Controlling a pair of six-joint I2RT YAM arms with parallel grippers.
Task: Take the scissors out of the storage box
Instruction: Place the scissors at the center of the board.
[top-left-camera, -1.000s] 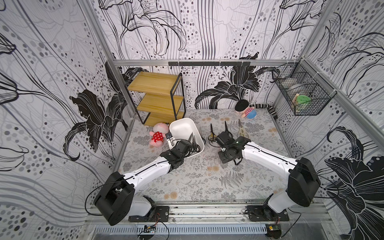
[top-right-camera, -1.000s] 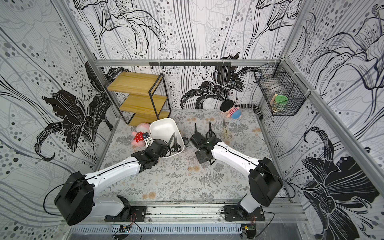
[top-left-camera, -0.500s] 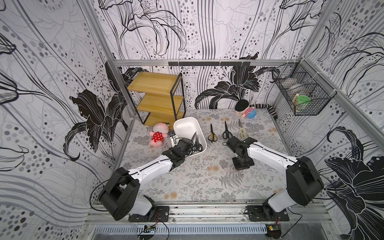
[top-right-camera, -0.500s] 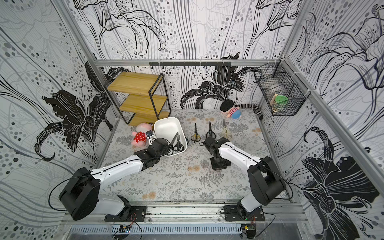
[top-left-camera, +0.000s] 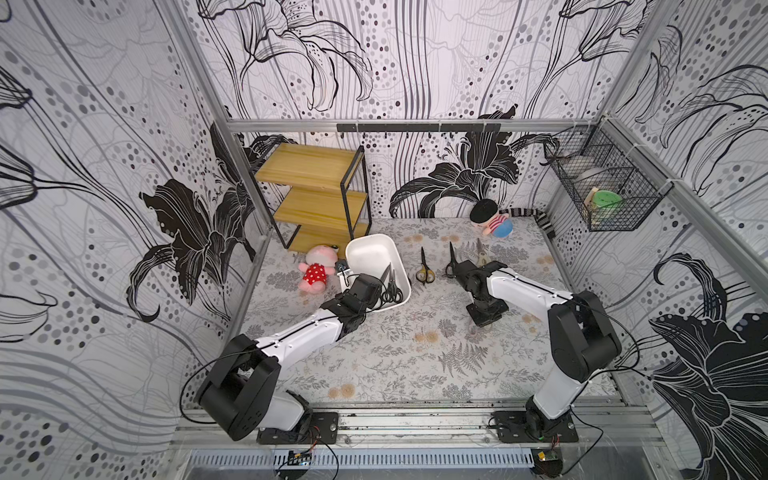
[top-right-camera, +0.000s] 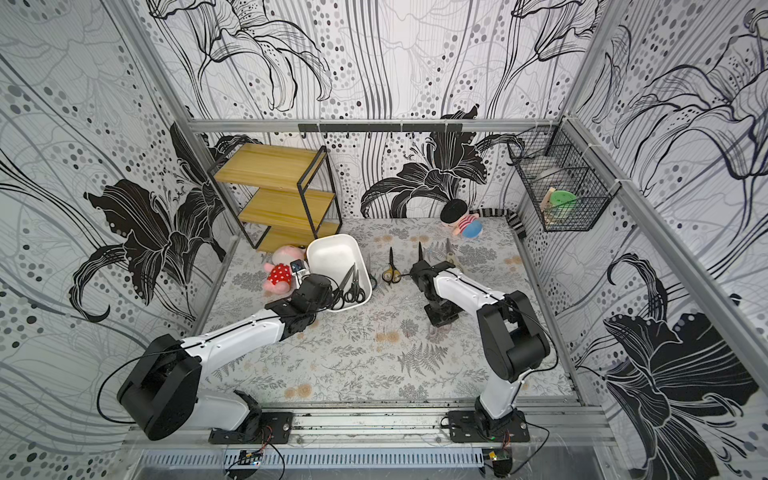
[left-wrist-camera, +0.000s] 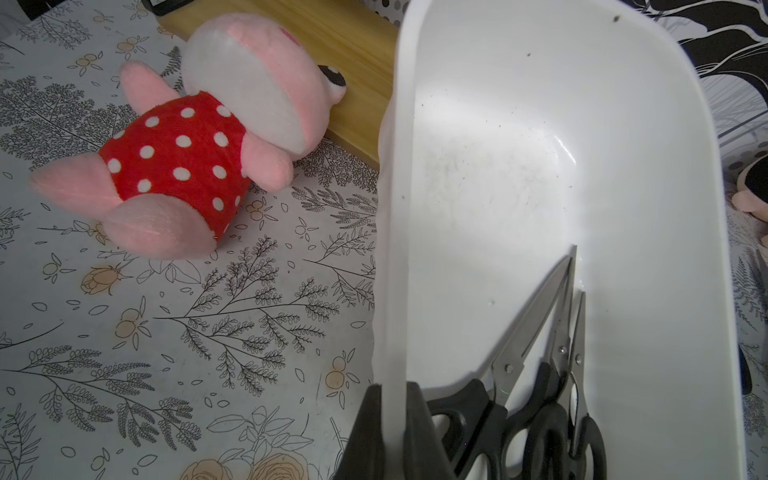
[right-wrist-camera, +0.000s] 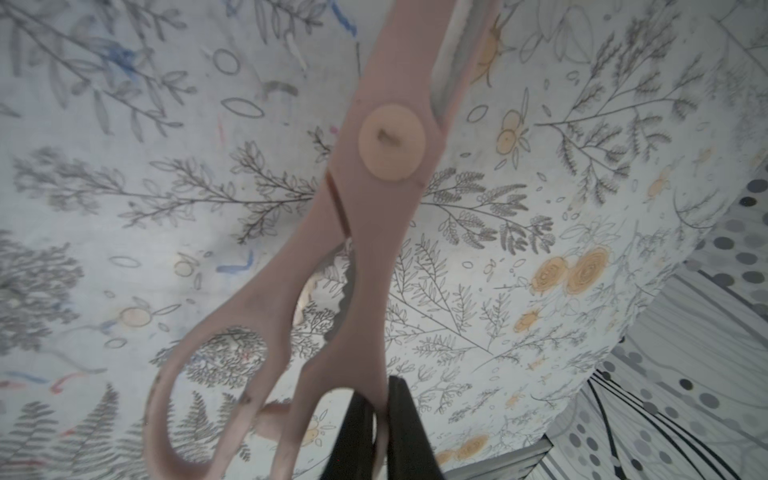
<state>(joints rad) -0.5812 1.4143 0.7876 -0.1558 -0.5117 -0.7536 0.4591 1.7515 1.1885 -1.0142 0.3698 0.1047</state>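
Next, my right gripper lowers the pinkish scissors and releases their handle ring onto the empty table mat (top-left-camera: 496, 329), since that clear patch lies below the gripper.
The white storage box (top-left-camera: 374, 253) stands on the table at the back left, in both top views. Black-handled scissors (left-wrist-camera: 540, 374) lie in its near end. My left gripper (left-wrist-camera: 392, 415) is shut on the box's long side wall (left-wrist-camera: 395, 208). My right gripper (right-wrist-camera: 380, 432) is shut on a handle ring of the pinkish scissors (right-wrist-camera: 374, 208), which hang over the table mat right of the box. In a top view that gripper (top-left-camera: 484, 311) points down. Yellow-black scissors (top-left-camera: 424, 270), black scissors (top-left-camera: 451, 259) and cream scissors (top-left-camera: 480, 253) lie in a row on the mat.
A pink plush in a red dotted dress (top-left-camera: 316, 272) lies left of the box, by the wooden shelf (top-left-camera: 320, 195). A doll with a black hat (top-left-camera: 492, 220) lies at the back. A black wire basket (top-left-camera: 606, 199) hangs on the right wall.
My right gripper has moved right, away from the box. The left gripper has stayed on the box wall; the box shifted slightly.
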